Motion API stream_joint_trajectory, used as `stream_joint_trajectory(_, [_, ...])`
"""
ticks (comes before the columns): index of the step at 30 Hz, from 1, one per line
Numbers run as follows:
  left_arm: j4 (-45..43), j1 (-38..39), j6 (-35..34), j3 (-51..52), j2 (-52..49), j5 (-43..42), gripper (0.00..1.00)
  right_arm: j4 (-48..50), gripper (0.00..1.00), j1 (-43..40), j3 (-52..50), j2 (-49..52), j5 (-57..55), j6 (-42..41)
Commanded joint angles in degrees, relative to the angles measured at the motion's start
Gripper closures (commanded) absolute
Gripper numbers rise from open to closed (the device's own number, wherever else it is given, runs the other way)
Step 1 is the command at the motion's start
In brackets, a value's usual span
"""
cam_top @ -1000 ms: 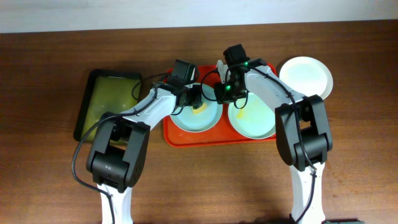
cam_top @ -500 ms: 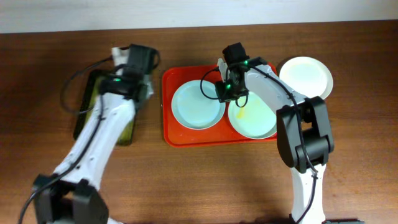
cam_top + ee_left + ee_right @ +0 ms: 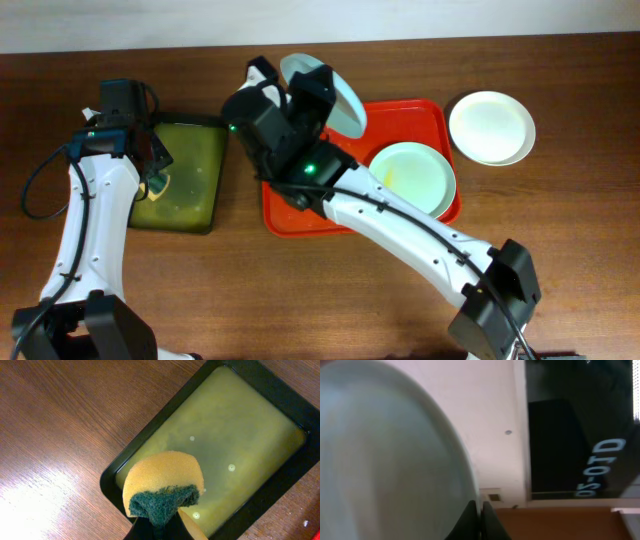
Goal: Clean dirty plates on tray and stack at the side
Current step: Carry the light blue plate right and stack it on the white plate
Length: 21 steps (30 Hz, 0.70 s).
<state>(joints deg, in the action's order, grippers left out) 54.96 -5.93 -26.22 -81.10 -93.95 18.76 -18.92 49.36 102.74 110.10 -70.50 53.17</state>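
The white plate lies beside the tray, so my right gripper should swing across the red tray (image 3: 290, 212) and down over the cream-white plate (image 3: 492, 127), and let go of the light blue plate there.
My right gripper (image 3: 308, 100) is shut on the rim of a light blue plate (image 3: 330, 92) and holds it raised and tilted on edge above the far left of the red tray (image 3: 290, 212). In the right wrist view the fingers (image 3: 480, 519) pinch that plate's (image 3: 385, 460) edge. A mint plate (image 3: 415, 172) with a small yellow smear lies on the tray's right half. A cream-white plate (image 3: 492, 127) sits on the table right of the tray. My left gripper (image 3: 160, 529) is shut on a yellow-and-green sponge (image 3: 162, 485) above the dark tray.
A dark tray (image 3: 213, 128) with yellow-green liquid lies left of the red tray; its near corner shows in the left wrist view (image 3: 280, 491). The raised right arm (image 3: 400, 225) crosses over the red tray's front. Brown wooden table (image 3: 300, 300) all around.
The left arm swung left with the sponge from the red tray to the dark tray. The right gripper lifted the light blue plate off the red tray and tilted it up.
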Motion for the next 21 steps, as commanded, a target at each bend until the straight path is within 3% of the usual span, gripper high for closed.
stream_joint_trajectory(1, [0.11,-0.24,-0.52,0.50,1.03,-0.17,1.00,2.51,0.96,1.68,0.70,-0.76,-3.76,8.09])
stream_joint_trajectory(2, [0.09,-0.24,-0.52,0.50,1.03,-0.17,1.00,2.45,0.96,1.53,0.66,-0.72,-3.32,6.01])
stream_joint_trajectory(4, [0.09,-0.24,-0.52,0.50,1.03,-0.17,1.00,-2.01,0.96,-1.07,0.46,-0.68,0.59,-11.56])
stream_joint_trajectory(5, [0.09,-0.24,-0.52,0.50,1.03,-0.17,1.00,-9.73,0.96,-3.69,0.09,-0.68,10.62,-20.74])
stream_joint_trajectory(6, [0.09,-0.24,-0.52,0.50,1.03,-0.17,1.00,-17.38,0.96,-7.37,-0.98,-0.28,29.46,-23.82])
stream_joint_trajectory(7, [0.22,-0.24,-0.52,0.50,1.03,-0.17,1.00,-20.79,0.96,-10.51,-1.20,0.35,29.53,-23.69])
stream_joint_trajectory(9, [0.26,-0.24,-0.52,0.50,1.03,-0.20,1.00,-16.39,0.96,-12.28,-1.16,-0.94,9.33,-24.04])
stream_joint_trajectory(10, [0.26,-0.24,-0.52,0.50,1.03,-0.17,1.00,-13.31,0.96,-13.20,-1.16,-2.03,6.21,-23.47])
stream_joint_trajectory(11, [0.26,-0.24,-0.52,0.50,1.03,-0.17,1.00,-13.44,0.96,-14.75,-1.16,-2.29,10.56,-23.74])
stream_joint_trajectory(15, [0.24,-0.24,-0.52,0.61,1.03,-0.17,1.00,-23.10,0.96,-34.91,-1.18,-1.81,48.35,-49.64])
stream_joint_trajectory(18, [0.00,-0.24,-0.55,1.03,1.03,-0.20,1.00,-25.18,0.96,-58.95,-1.22,2.82,80.83,-61.48])
stream_joint_trajectory(21, [-0.04,-0.24,-0.55,1.46,1.03,-0.17,1.00,-26.40,0.96,-70.62,-1.22,8.28,83.45,-65.70])
